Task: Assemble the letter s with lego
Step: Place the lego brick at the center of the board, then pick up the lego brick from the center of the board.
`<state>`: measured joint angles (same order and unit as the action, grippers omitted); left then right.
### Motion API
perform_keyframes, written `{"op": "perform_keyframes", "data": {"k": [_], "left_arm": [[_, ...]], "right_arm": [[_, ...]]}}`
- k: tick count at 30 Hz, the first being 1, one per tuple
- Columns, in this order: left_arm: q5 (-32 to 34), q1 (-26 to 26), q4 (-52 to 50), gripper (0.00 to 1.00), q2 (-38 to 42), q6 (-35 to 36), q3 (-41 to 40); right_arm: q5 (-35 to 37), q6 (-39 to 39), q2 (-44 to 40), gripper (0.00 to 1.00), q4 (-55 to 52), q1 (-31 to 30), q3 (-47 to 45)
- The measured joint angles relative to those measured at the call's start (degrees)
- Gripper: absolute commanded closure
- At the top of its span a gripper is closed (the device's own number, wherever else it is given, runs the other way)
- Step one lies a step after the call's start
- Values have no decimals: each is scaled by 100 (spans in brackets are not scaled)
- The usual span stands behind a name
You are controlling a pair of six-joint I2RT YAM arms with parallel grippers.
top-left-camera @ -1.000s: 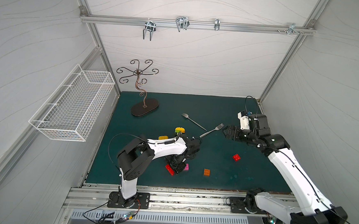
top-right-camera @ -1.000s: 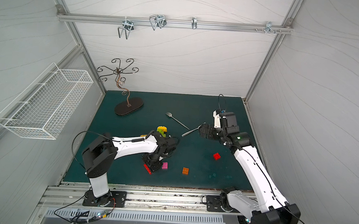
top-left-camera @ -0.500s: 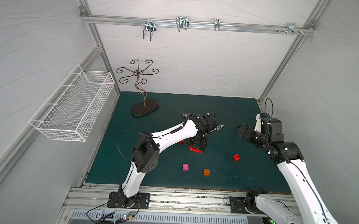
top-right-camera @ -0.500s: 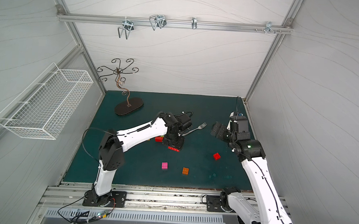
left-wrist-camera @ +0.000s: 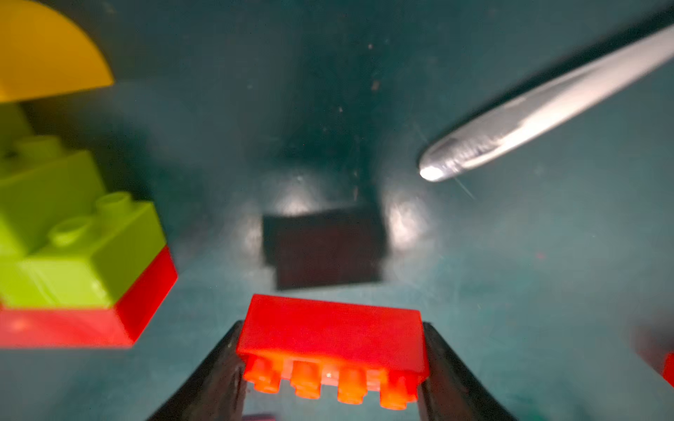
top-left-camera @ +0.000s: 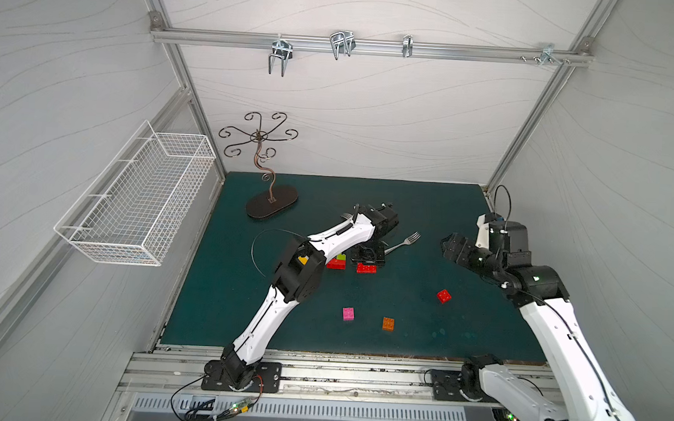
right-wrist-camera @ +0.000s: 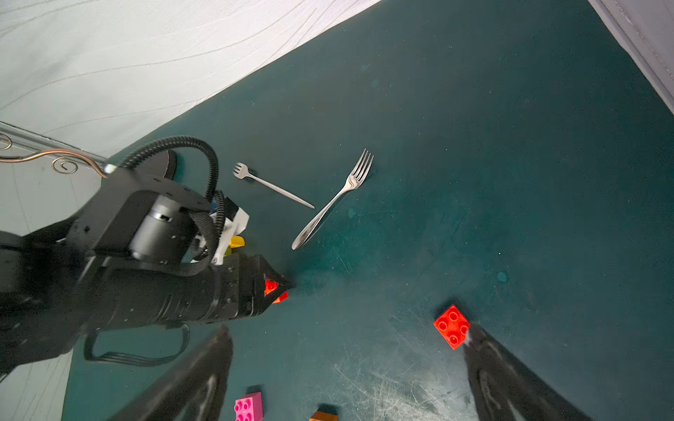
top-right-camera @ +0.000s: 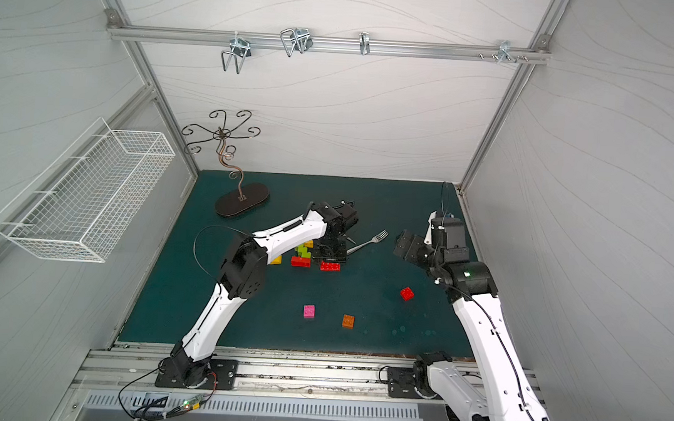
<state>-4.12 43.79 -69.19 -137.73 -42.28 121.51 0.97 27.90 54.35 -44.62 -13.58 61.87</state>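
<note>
I will next move my left gripper back and down to release the long red lego brick, as bare mat beyond the pink brick lies below and behind it.
My left gripper [left-wrist-camera: 332, 346] is shut on a long red lego brick [left-wrist-camera: 330, 331], its ends between the two fingers and a smooth side facing the wrist camera. In both top views this brick [top-left-camera: 366, 268] is low at mid-mat, just right of a stack of lime green on red lego [left-wrist-camera: 73, 237] with a yellow rounded piece [left-wrist-camera: 43, 54] beside it. That stack [top-right-camera: 302, 253] is partly hidden by the left arm. A red square brick [top-left-camera: 444, 296], a pink one [top-left-camera: 348, 313] and an orange one [top-left-camera: 388, 323] lie loose nearer the front. My right gripper [right-wrist-camera: 346, 335] hangs open and empty at the right [top-left-camera: 451, 246].
A metal fork [top-left-camera: 403, 243] lies just beyond the left gripper, and a second, smaller fork [right-wrist-camera: 270, 185] lies further back. A wire stand on a dark oval base [top-left-camera: 271, 201] is at the back left. A white wire basket [top-left-camera: 135, 199] hangs on the left wall.
The left arm carried the long red brick from the front of the mat to the middle, beside the stack. The right arm drew back to the right, still open.
</note>
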Motion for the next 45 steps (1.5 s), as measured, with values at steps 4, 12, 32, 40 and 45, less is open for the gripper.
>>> {"op": "perform_keyframes", "data": {"k": [4, 12, 32, 40, 45], "left_arm": [[0, 50, -155, 47, -98, 26, 42], [-133, 160, -273, 38, -101, 52, 37], [-201, 352, -452, 11, -37, 236, 214], [415, 101, -590, 8, 2039, 518, -262], [699, -623, -341, 9, 3960, 817, -1773]], "right_arm": [[-20, -2, 20, 1, 0, 0, 0], [-127, 0, 111, 1, 11, 0, -2], [223, 201, 175, 1, -243, 0, 68], [400, 938, 1290, 9, -748, 433, 144], [28, 1582, 2284, 23, -634, 671, -490]]}}
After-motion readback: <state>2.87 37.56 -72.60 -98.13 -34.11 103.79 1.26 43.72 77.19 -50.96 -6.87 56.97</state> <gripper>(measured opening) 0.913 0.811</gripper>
